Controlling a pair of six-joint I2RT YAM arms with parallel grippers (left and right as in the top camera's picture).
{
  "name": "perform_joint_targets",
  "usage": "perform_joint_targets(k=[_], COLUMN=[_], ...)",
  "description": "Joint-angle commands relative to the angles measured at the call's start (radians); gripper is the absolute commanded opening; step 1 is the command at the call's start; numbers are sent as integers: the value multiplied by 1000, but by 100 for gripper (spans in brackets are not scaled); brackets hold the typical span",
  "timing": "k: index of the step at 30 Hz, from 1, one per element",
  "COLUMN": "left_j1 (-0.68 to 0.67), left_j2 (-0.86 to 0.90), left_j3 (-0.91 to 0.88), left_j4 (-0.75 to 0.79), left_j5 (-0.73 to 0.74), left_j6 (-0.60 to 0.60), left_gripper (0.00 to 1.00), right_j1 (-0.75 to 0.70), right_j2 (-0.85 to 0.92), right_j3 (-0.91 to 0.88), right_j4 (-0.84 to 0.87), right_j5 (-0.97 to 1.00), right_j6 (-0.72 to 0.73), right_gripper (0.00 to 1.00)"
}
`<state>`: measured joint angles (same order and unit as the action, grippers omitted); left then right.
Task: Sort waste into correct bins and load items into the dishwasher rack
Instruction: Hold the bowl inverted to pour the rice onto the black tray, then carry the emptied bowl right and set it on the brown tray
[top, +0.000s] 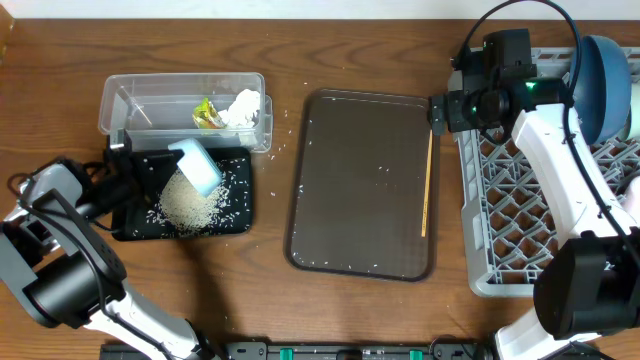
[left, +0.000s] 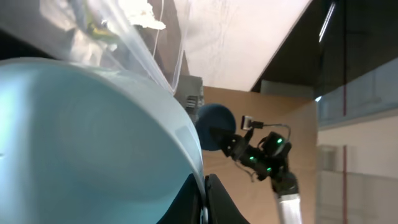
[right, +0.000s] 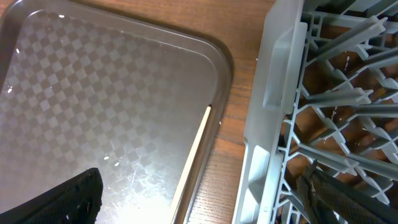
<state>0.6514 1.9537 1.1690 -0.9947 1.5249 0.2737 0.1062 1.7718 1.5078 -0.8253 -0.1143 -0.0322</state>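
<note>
I need to swing the pale mint bowl (top: 198, 166) over the brown serving tray with my left gripper next, turn it upright and lower it to let go, because the middle of the tray is open.
My left gripper (top: 168, 153) is shut on the rim of a pale mint bowl (top: 198, 166) and holds it tilted on edge over the black tray (top: 238, 222), where a heap of rice (top: 188, 205) lies. In the left wrist view the bowl (left: 93, 143) fills the lower left of the frame, with the jaws (left: 205, 200) pinching its rim. The clear tub (top: 120, 100) holds a white napkin (top: 243, 106) and a yellow-green wrapper (top: 207, 114). My right gripper (top: 440, 112) (right: 199, 205) is open and empty above the chopstick (top: 427, 190) (right: 194, 155), beside the grey rack (top: 520, 220) (right: 280, 93). The dark-blue bowl (top: 605, 75) stands in the rack.
The brown serving tray (top: 360, 180) (right: 112, 93) lies in the middle, with stray rice grains on it and the chopstick along its right rim. Loose grains also lie on the wood near the tub. The rack's left wall runs close to the tray's right edge.
</note>
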Motion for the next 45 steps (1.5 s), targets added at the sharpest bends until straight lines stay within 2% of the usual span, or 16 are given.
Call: perform_joint_targets(k=[1,5,10,17,22,29,37,45], left_j1=[1,-24,-81,-215,-375,-641,-947,-1141], left_j2=[-25,-58,-118,-236,-283,-280,-280,-232], left_j3=[5,5,5,5,5,5,5,5], left_j4=[3,-63,-75,-85,-38,197,485,615], left_j5=[14,45,19,-129,-306,-603,-849,-1216], left_j6=[-12,87,92,92,83,-169,-311,-366], left_gripper=[6,6,6,6,6,6,6,7], right_j1=[5,5,5,5,5,5,5,5], right_j2=[0,0,0,0,0,0,0,0], right_j3=[1,1,1,1,1,1,1,1], right_j4=[2,1,2,3,10,9,8,-2], right_j5=[6,6,6,6,6,6,6,6], right_j6=[17,17,17,17,17,17,17,17], right_gripper=[99,99,99,99,99,99,99,99])
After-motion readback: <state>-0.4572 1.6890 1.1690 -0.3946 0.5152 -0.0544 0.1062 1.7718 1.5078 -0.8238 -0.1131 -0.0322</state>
